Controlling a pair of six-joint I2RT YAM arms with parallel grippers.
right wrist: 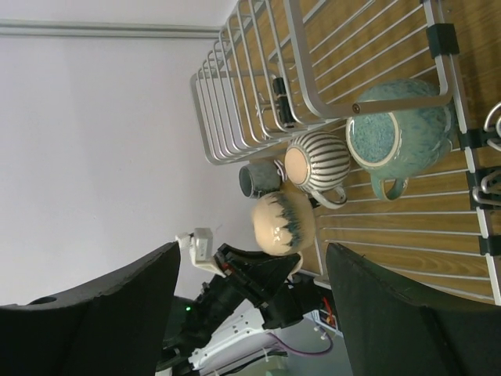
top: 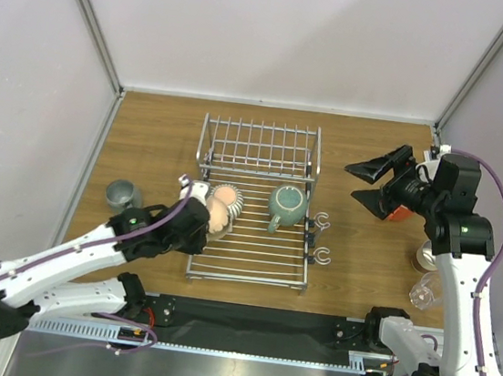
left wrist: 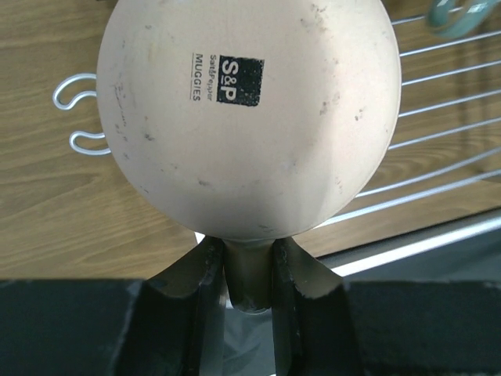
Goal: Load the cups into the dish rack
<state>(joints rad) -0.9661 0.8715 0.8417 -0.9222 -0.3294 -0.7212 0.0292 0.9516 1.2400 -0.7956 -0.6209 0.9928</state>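
Note:
Next I will move my left gripper right in the top view over open slats of the dish rack by the striped mug (top: pixel 241 222) (left wrist: pixel 419 133), descend to them and release.
My left gripper (top: pixel 202 219) is shut on the handle of a beige mug (top: pixel 217 215), holding it at the left edge of the dish rack (top: pixel 245 282). The left wrist view shows the mug's base (left wrist: pixel 250 110) with the handle between my fingers (left wrist: pixel 205 274). I cannot tell if it touches the rack. A ribbed striped mug (top: pixel 231 198) and a teal mug (top: pixel 286 204) lie on the rack's slats. My right gripper (top: pixel 373 186) is open and empty, right of the rack. In its view the beige mug (right wrist: pixel 282 225), striped mug (right wrist: pixel 317 160) and teal mug (right wrist: pixel 399 133) show.
A grey-green cup (top: pixel 123 194) stands on the table left of the rack. A red-orange cup (top: pixel 399 215) sits behind my right gripper. A shiny metal cup (top: pixel 426 257) and a clear glass (top: pixel 424 290) stand by the right arm. Small hooks (top: pixel 321 238) stick out of the rack's right side.

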